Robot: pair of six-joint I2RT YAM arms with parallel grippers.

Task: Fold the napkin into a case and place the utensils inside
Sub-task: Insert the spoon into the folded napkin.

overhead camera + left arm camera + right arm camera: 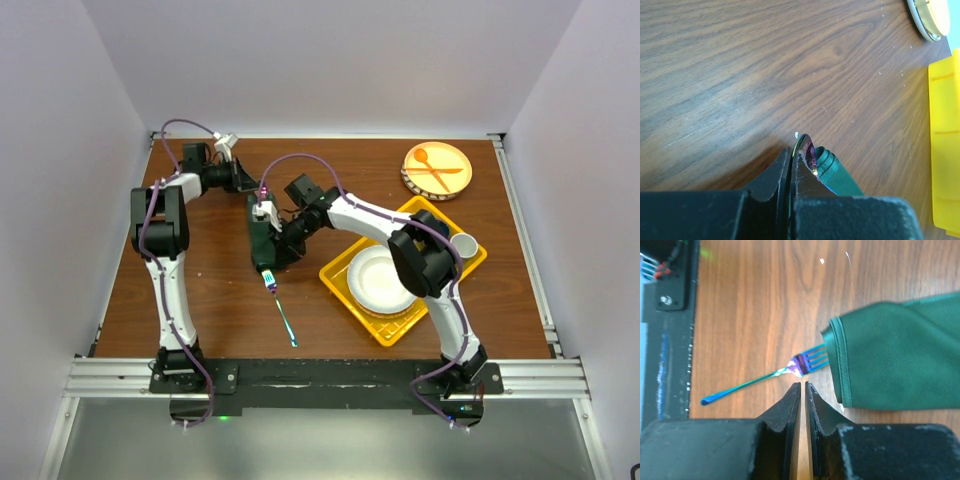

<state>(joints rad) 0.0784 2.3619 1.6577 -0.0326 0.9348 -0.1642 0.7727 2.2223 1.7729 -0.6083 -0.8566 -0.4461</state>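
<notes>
My left gripper draws back slightly toward my base next, over the napkin's far end (254, 198) (829, 165).
The dark green napkin (259, 238) lies folded as a narrow case left of the tray. Its hemmed near end (895, 360) covers the tips of the fork's tines. The iridescent fork (790, 370) lies flat on the wood, handle toward the table's front edge (284, 318). My right gripper (803, 386) hovers just behind the fork's neck, jaws parted by a narrow slit with nothing between them. My left gripper (791, 152) is at the napkin's far end (247, 187), shut on the spoon. The spoon's bowl (810, 150) sticks out past the tips, against the folded cloth (837, 177).
A yellow tray (340, 275) with a white plate (380, 280) and a white cup (463, 243) sits to the right, its side also in the left wrist view (945, 150). An orange plate (450, 185) with an orange spoon and knife stands at the back right.
</notes>
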